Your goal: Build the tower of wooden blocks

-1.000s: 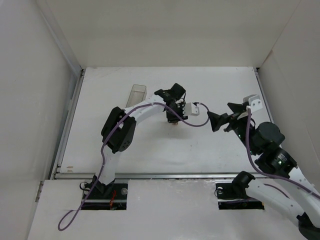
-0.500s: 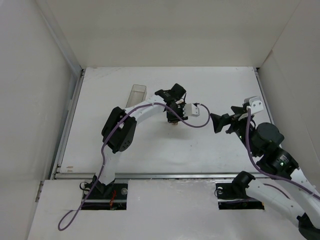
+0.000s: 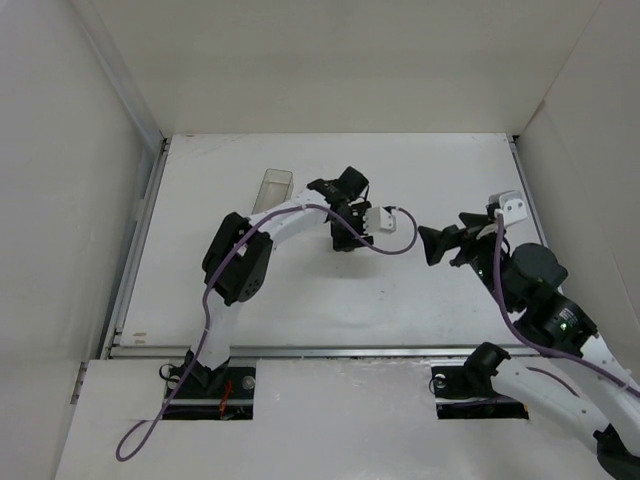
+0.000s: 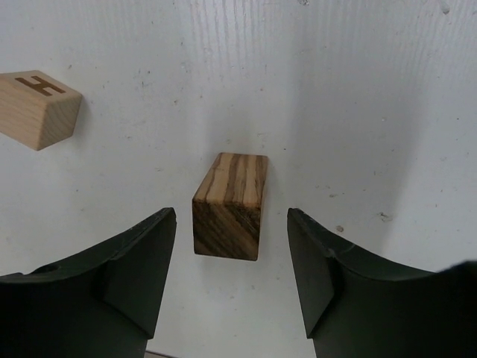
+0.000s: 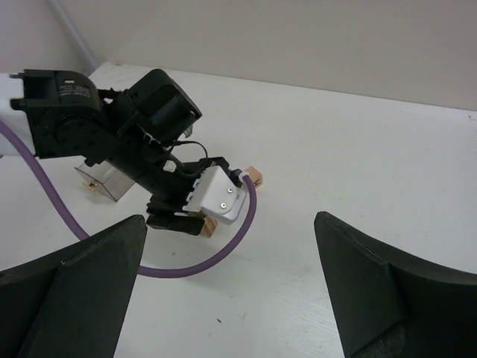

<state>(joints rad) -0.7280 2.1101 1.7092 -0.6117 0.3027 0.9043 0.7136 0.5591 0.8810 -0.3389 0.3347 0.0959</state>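
I will swing my right gripper left in the top view and down over the lighter block (image 5: 256, 177) below, apart from the striped block.
A dark-striped wood block (image 4: 229, 205) stands on the white table between the fingers of my left gripper (image 4: 231, 224). The jaws are open, with a gap on each side of the block. A lighter block with a burnt letter H (image 4: 37, 108) lies apart to the upper left. In the right wrist view the striped block (image 5: 211, 224) shows under the left gripper and the lighter block (image 5: 256, 177) lies behind it. Each block sits singly; no wood block tower is in view. My right gripper (image 5: 229, 224) hangs open and empty to the right (image 3: 440, 245).
A long clear plastic box (image 3: 272, 187) lies on the table (image 3: 265, 301) left of the left gripper (image 3: 345, 235). A purple cable (image 5: 223, 250) loops from the left wrist toward the right arm. White walls close in the table on three sides.
My left gripper's jaws have spread apart and let go of the striped block. The right arm has shifted slightly.
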